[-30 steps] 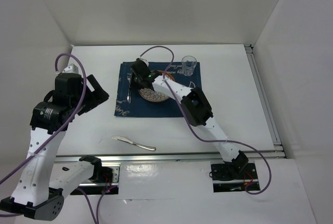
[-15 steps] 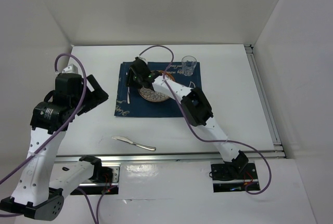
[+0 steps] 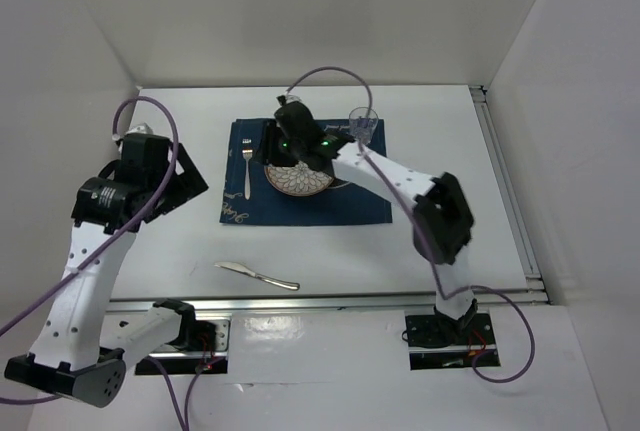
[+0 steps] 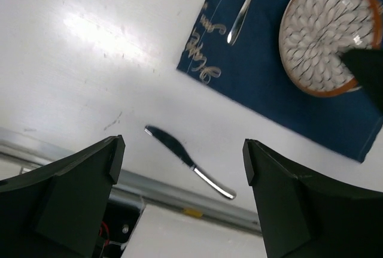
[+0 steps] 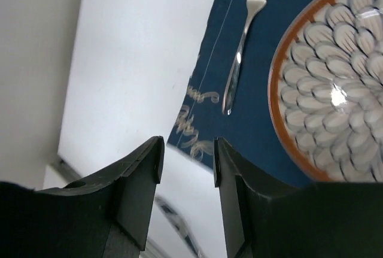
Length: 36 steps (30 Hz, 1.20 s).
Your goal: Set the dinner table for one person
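Note:
The knife still lies off the placemat (image 3: pixel 300 209), so my left gripper moves down, back and to the right in the top view onto the knife's handle (image 3: pixel 278 282) next.
The white dinner table (image 3: pixel 440 201) carries a navy placemat (image 3: pixel 300 209). On it lie a petal-patterned plate with an orange rim (image 3: pixel 300 181), a fork (image 3: pixel 245 166) left of the plate, and a clear glass (image 3: pixel 363 123) at the back right corner. A knife (image 3: pixel 257 275) lies on the bare table near the front edge. My right gripper (image 3: pixel 270 143) hovers above the plate's left edge, narrowly open and empty (image 5: pixel 187 150); the fork (image 5: pixel 242 48) is below it. My left gripper (image 3: pixel 185 183) is wide open and empty (image 4: pixel 182 150), high over the knife (image 4: pixel 185 159).
A metal rail (image 3: pixel 330 301) runs along the table's front edge and another (image 3: pixel 505 181) along its right side. White enclosure walls stand at the back and on both sides.
My right gripper has drawn back to the right and up from the fork, which now lies free on the placemat. The right elbow has swung right. The left arm has shifted slightly.

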{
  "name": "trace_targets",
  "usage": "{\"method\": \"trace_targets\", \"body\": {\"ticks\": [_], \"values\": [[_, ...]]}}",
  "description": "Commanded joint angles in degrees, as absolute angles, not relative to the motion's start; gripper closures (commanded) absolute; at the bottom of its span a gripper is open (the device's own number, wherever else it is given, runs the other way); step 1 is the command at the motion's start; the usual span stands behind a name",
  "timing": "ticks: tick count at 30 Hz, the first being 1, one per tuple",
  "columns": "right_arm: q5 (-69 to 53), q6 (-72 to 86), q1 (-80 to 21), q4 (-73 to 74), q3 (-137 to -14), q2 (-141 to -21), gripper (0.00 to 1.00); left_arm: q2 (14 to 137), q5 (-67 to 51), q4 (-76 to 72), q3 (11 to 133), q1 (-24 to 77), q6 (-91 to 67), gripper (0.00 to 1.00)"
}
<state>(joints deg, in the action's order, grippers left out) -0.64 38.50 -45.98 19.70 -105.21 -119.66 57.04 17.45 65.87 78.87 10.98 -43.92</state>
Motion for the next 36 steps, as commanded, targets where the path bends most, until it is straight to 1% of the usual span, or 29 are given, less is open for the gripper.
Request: {"method": "trace_targets", "body": {"ticks": [1,3,4,5,7,8,11,12,13,14,17,21,23,27,29,32,36], "values": [[2.46,37.62,-45.70,20.82,-91.53,-100.09,0.50,57.58,13.55,66.02,73.85,10.72,-46.04,0.00],[5.60,39.11,-44.91,22.32,-84.41,-93.20,0.49,56.08,12.31,64.96,68.41,10.72,-48.94,0.00],[7.10,39.11,-44.30,24.59,-78.20,-89.77,0.49,54.60,11.43,64.26,66.81,10.72,-49.65,0.00],[8.86,39.81,-44.30,25.91,-75.44,-83.21,0.49,54.58,10.38,63.73,65.40,10.72,-50.53,0.00],[11.68,41.12,-43.77,28.03,-67.73,-76.93,0.49,53.79,5.90,63.02,60.49,10.72,-53.34,0.00],[11.69,41.65,-43.77,29.69,-65.68,-71.16,0.49,52.22,4.76,62.32,58.47,11.33,-54.74,0.00],[12.22,43.50,-43.15,33.21,-60.48,-62.09,0.49,50.45,3.25,61.08,50.03,13.88,-62.82,0.01],[11.61,43.51,-43.15,33.74,-59.69,-60.31,0.49,49.84,2.64,61.08,48.70,14.50,-64.84,0.03],[11.60,44.03,-43.15,34.27,-58.20,-58.73,0.49,49.83,2.64,61.08,46.69,15.28,-69.13,0.10],[10.91,44.03,-43.15,35.15,-57.66,-56.01,0.48,48.96,2.64,59.69,45.54,15.90,-71.08,0.13],[10.37,44.03,-43.15,35.68,-56.25,-52.75,0.48,48.86,2.11,55.48,41.75,16.52,-76.54,0.21],[9.58,44.03,-43.15,36.21,-55.72,-52.03,0.48,56.84,6.31,54.32,45.69,20.03,-78.05,0.21],[9.58,44.03,-43.15,37.00,-55.72,-51.50,0.48,63.87,8.87,55.01,50.26,20.91,-77.52,0.20],[9.58,44.56,-43.15,37.53,-53.97,-50.10,0.48,73.01,10.55,56.34,55.45,26.79,-79.97,0.19],[9.58,44.56,-43.15,38.06,-53.96,-49.48,0.48,75.05,11.33,56.34,57.64,31.10,-83.47,0.19],[9.58,44.56,-43.68,38.67,-53.96,-49.48,0.48,76.98,11.00,57.13,57.66,34.88,-87.70,0.20],[10.11,44.56,-43.68,39.20,-53.96,-49.48,0.48,81.37,9.67,55.72,55.64,39.28,-98.31,0.21]]}}
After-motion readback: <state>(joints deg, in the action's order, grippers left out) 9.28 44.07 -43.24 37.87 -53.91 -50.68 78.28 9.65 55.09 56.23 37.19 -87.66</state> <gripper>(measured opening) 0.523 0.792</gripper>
